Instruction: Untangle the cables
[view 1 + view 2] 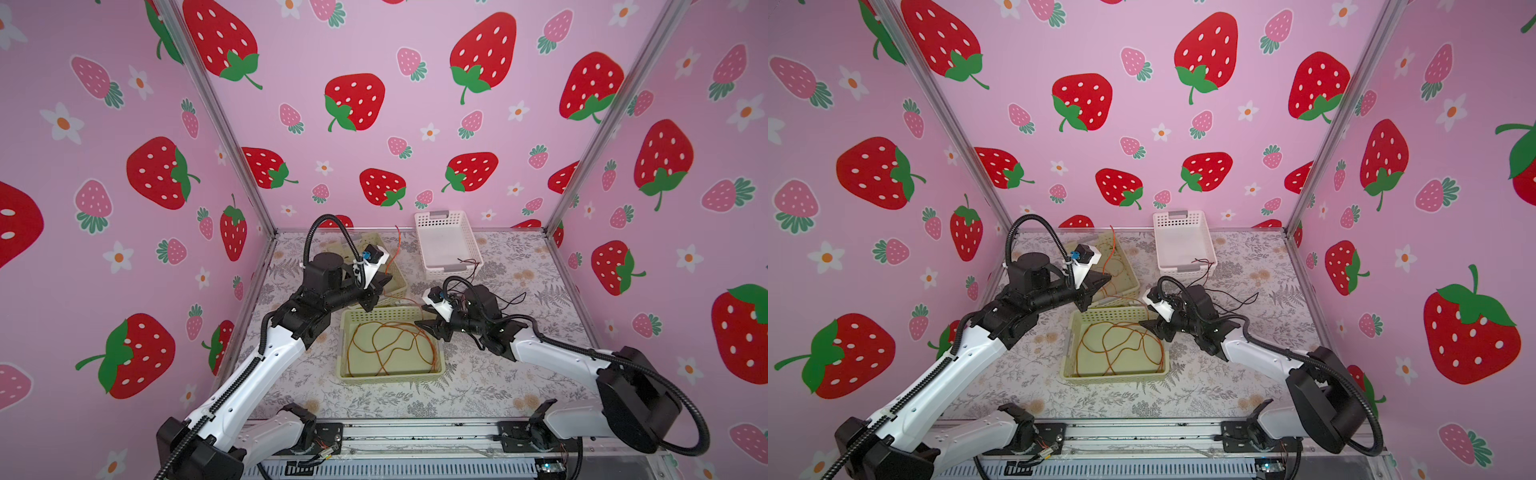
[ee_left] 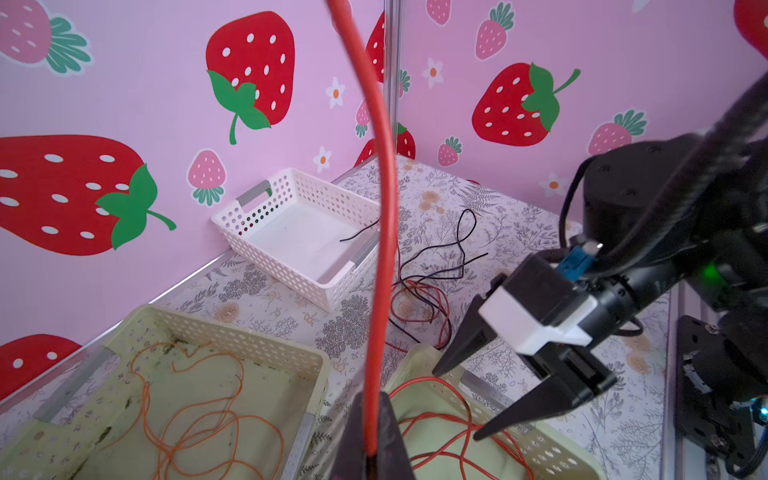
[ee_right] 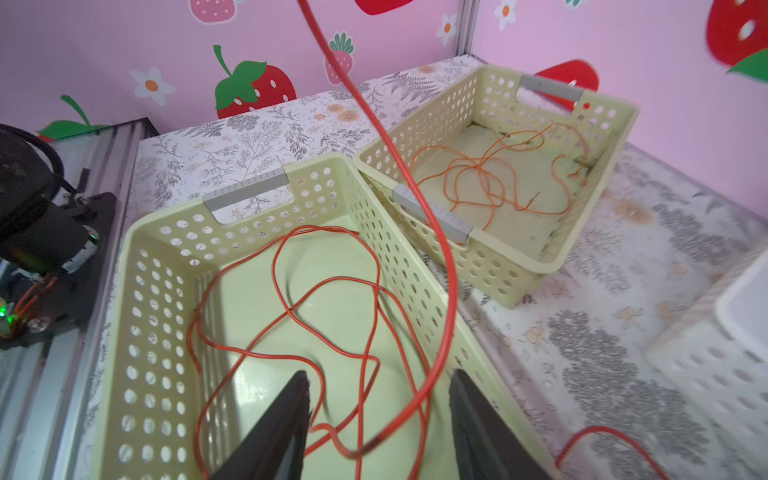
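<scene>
Next, my left gripper will tilt its fingers down, lower back inside the near green basket [image 1: 382, 348] [image 2: 444, 436] holding the red coils, below and back from it, and release.
My left gripper [image 2: 374, 399] is shut on a red cable [image 2: 384, 208], between the two green baskets [image 1: 384, 283] [image 1: 1104, 281]. That cable [image 3: 451, 291] runs down into the near green basket [image 3: 137, 232]. It passes loose between the fingers of my right gripper [image 3: 379, 374], which stands open over this basket in both top views [image 1: 426, 318] [image 1: 1150, 326]. More red cable [image 1: 390, 345] lies coiled in the basket. An orange cable [image 3: 490, 183] rests in the far green basket [image 3: 623, 124]. Black cables [image 2: 461, 232] and dark red ones [image 2: 419, 299] lie tangled on the table.
A white basket [image 1: 428, 216] stands at the back by the wall, with a black cable end [image 1: 469, 262] hanging over its near rim. The far green basket [image 1: 399, 282] touches the near one's [image 1: 390, 378] back corner. Pink walls close three sides.
</scene>
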`<state>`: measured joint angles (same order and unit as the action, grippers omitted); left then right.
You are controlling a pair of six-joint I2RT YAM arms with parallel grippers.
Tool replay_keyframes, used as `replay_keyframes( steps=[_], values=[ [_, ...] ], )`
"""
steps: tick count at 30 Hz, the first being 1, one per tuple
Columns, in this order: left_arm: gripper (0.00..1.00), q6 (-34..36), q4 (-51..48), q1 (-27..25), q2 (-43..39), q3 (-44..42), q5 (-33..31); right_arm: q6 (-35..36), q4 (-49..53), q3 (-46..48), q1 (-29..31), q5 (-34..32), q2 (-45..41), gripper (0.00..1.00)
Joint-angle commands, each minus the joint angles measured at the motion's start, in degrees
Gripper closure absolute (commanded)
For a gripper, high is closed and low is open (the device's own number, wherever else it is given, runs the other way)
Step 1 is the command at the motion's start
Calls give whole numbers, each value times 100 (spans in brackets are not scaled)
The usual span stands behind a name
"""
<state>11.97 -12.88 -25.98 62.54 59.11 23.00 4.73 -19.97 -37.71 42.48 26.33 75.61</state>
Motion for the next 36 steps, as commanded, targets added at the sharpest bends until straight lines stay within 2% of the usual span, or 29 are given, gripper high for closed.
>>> replay_keyframes(
  steps=[1, 7, 10, 14, 17, 26, 29, 31, 32, 34, 36],
  values=[
    [100, 136, -384, 31, -54, -197, 101, 136, -196, 201, -397, -174, -543, 40],
    [100, -119, -367, 15, 141, -596, 336, 80, 97, 463, -1206, -380, -1118, 37],
    [100, -95, -606, -16, 204, -655, 357, -65, 199, 509, -1572, -803, -1233, 37],
    [100, 42, -1087, -129, 329, -631, 98, -403, 526, 309, -2018, -1808, -930, 37],
    [100, 16, -1160, -327, 585, -637, -18, -780, 735, 33, -2402, -2075, -451, 37],
    [100, 240, -1355, -976, 1515, -712, -623, -1417, 843, -711, -3050, -1789, 897, 41],
    [100, 323, -1557, -1055, 1768, -660, -741, -1369, 897, -1044, -3188, -1380, 1429, 44],
    [95, 368, -1685, -1123, 1895, -623, -781, -1289, 921, -1256, -3197, -1104, 1742, 46],
    [89, 375, -1725, -1152, 1952, -612, -850, -1231, 926, -1352, -3202, -946, 1885, 47],
    [81, 395, -1799, -1212, 2031, -603, -934, -1247, 867, -1449, -3194, -642, 2115, 47],
    [78, 369, -1874, -1242, 2107, -603, -971, -1269, 896, -1552, -3200, -478, 2322, 47]
  ],
)
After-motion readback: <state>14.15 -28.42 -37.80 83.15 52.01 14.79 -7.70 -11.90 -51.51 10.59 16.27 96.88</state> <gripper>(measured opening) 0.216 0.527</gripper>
